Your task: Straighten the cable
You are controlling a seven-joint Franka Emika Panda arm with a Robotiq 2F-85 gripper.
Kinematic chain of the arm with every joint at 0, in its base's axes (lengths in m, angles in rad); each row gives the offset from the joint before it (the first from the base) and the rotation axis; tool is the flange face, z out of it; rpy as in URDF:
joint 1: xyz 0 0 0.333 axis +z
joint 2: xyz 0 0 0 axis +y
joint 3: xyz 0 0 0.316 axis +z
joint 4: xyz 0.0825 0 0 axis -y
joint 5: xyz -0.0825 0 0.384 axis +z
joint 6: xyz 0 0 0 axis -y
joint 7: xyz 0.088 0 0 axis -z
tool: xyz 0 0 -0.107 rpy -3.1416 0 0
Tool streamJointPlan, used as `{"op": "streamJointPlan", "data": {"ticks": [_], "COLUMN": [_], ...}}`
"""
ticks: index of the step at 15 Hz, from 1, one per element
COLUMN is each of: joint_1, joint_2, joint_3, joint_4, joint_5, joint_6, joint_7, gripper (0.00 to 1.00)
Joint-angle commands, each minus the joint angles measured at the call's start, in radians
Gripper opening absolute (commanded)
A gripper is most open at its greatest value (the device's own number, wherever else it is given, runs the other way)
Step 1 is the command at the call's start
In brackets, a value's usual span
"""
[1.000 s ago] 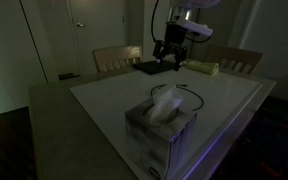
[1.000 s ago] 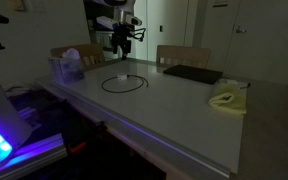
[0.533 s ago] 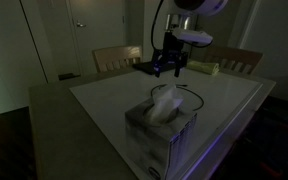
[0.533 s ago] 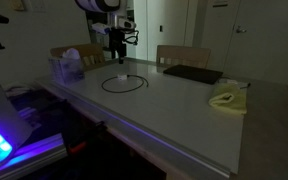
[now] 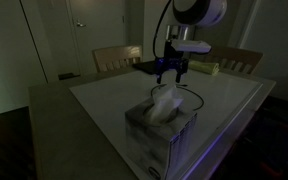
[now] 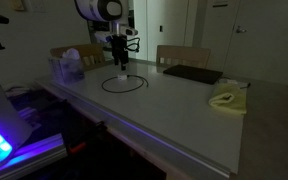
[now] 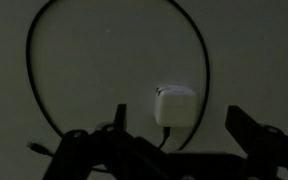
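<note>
My gripper lowers around the sides of the white plug block (image 6: 122,76) (image 7: 175,106) next and closes, since the block sits below it, between its open fingers.
The thin black cable (image 7: 44,40) lies in a loop on the white table. It ends in a small white plug block (image 7: 175,106). The loop also shows in both exterior views (image 6: 124,83) (image 5: 194,97). My gripper (image 7: 179,135) is open and hangs just above the white plug, with one finger on each side of it and nothing held. In an exterior view the gripper (image 6: 119,66) is right above the far edge of the loop. In an exterior view the gripper (image 5: 171,78) is clear of the tissue box.
A tissue box (image 5: 160,125) stands near the loop; it also shows in an exterior view (image 6: 68,67). A flat black mat (image 6: 192,74) and a yellow cloth (image 6: 228,99) lie further along the table. Chairs (image 6: 182,55) stand behind.
My gripper has come down toward the cable loop, almost straight, to just over the white plug. The cable has not moved.
</note>
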Motion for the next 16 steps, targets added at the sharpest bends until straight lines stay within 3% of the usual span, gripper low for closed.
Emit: {"op": "streamJointPlan", "data": {"ticks": [1,16], "joint_1": [-0.016,-0.031], "joint_2": [0.063,0.199], "joint_3": [0.001,0.017], "joint_4": [0.044,0.108], "joint_5": [0.005,0.014], "joint_6": [0.009,0.033], "joint_7": [-0.035,-0.139], "gripper": [1.0,1.0]}}
